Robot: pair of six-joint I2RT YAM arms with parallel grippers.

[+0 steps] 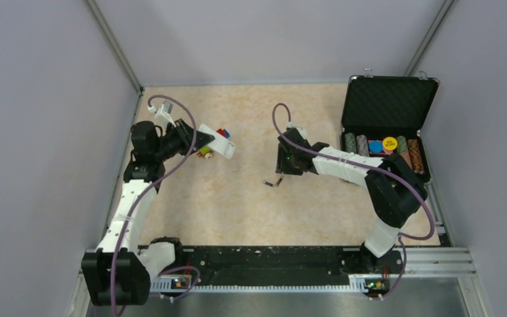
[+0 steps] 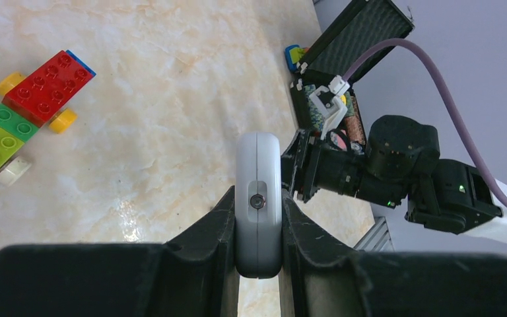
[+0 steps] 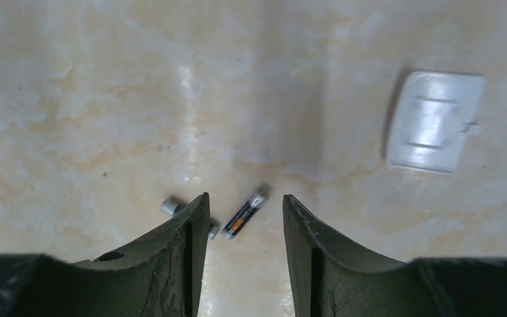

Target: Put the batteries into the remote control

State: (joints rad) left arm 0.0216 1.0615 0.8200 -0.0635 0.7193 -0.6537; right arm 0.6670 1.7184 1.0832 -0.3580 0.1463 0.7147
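Observation:
My right gripper next turns, moves left in the top view and down, and closes around the partly hidden battery (image 1: 268, 183) (image 3: 173, 206), slanted outside its fingers' gap.
The light-grey remote control (image 2: 258, 158) is held edge-on, off the table, with my left gripper (image 2: 258, 195) shut on it; in the top view the remote control (image 1: 219, 143) sticks out to the right of the left gripper (image 1: 201, 140). Two thin dark batteries (image 1: 274, 183) lie on the table at mid-centre. My right gripper (image 3: 244, 196) hovers over them, open. One battery (image 3: 244, 214) lies between the fingers' line. The other battery (image 3: 170, 206) is partly hidden behind the left finger (image 3: 188, 231).
A white battery cover (image 3: 434, 122) lies on the table to the right of the batteries. A colourful toy-brick train (image 2: 26, 112) sits at the left near the remote. An open black case of poker chips (image 1: 386, 125) stands at the back right.

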